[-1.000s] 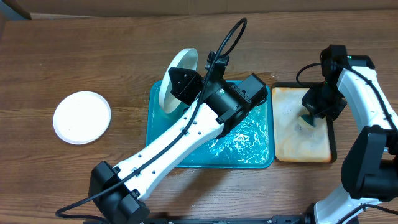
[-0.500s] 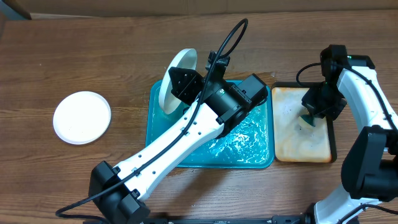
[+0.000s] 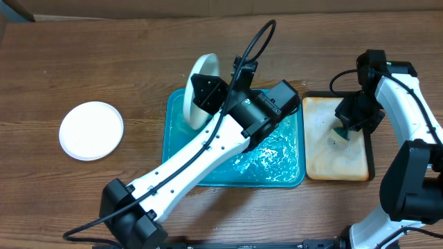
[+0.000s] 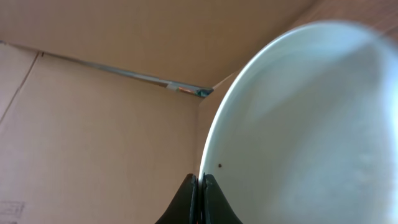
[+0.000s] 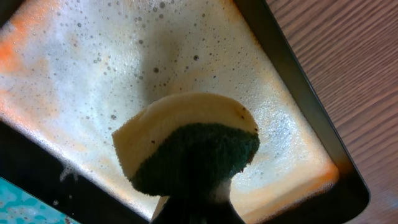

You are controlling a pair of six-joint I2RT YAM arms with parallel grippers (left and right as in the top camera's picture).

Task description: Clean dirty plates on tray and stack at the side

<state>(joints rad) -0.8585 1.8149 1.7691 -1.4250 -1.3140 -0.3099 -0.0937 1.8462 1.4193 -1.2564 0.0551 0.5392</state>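
The pale plate hangs nearly on edge above the teal tray [image 3: 277,162], so next my left gripper will turn to level it; as the arm then swings left, the plate will slip out and drop into the tray.
My left gripper [image 3: 205,97] is shut on the rim of a pale plate [image 3: 198,88] and holds it nearly on edge above the far left corner of the teal tray [image 3: 277,162]. In the left wrist view the plate [image 4: 311,137] fills the right side, its edge pinched between the black fingers [image 4: 199,186]. A white plate [image 3: 91,129] lies flat on the table at the left. My right gripper [image 3: 344,129] is shut on a yellow and green sponge [image 5: 186,146] over the black-rimmed tray [image 3: 369,138] of soapy water.
The black-rimmed tray holds foamy, orange-stained water [image 5: 124,56]. The left arm [image 3: 201,159] stretches diagonally over the teal tray. A cardboard wall [image 4: 93,124] stands behind the table.
The left gripper has turned the plate more edge-on, so it looks narrower from above. The right gripper with the sponge has stayed put.
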